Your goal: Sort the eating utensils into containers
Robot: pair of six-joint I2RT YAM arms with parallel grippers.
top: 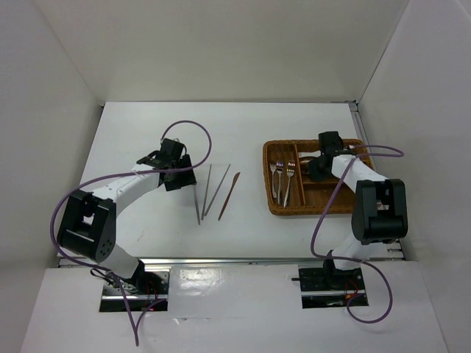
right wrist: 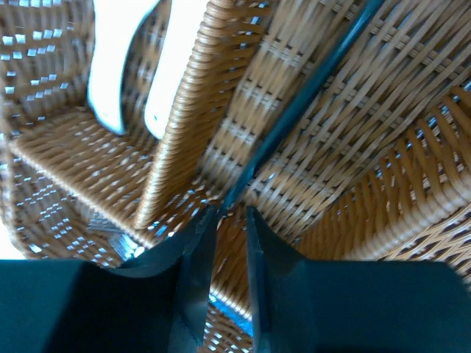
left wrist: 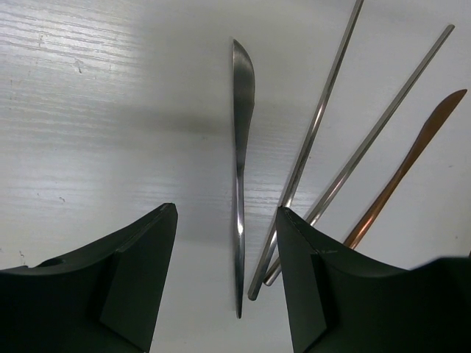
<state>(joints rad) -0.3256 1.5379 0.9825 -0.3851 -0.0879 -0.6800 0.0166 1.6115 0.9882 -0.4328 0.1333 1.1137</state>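
Note:
I need to lower my left gripper onto the slim part just behind the blade and bring its fingers closer together, because the grey chopsticks lie close beside the silver knife's handle.
Several thin utensils lie on the white table: a silver knife-like stick, two grey metal chopsticks and a brown stick. My left gripper is open and empty, low over the table, with the near end of the silver stick between its jaws. The brown wicker tray holds three forks in its left compartment. My right gripper is inside the tray, its jaws slightly apart. A dark stick lies on the wicker, its end at the fingertips.
Two white spoons lie in the compartment beyond a woven divider. White walls enclose the table on the left, back and right. Purple cables loop over both arms.

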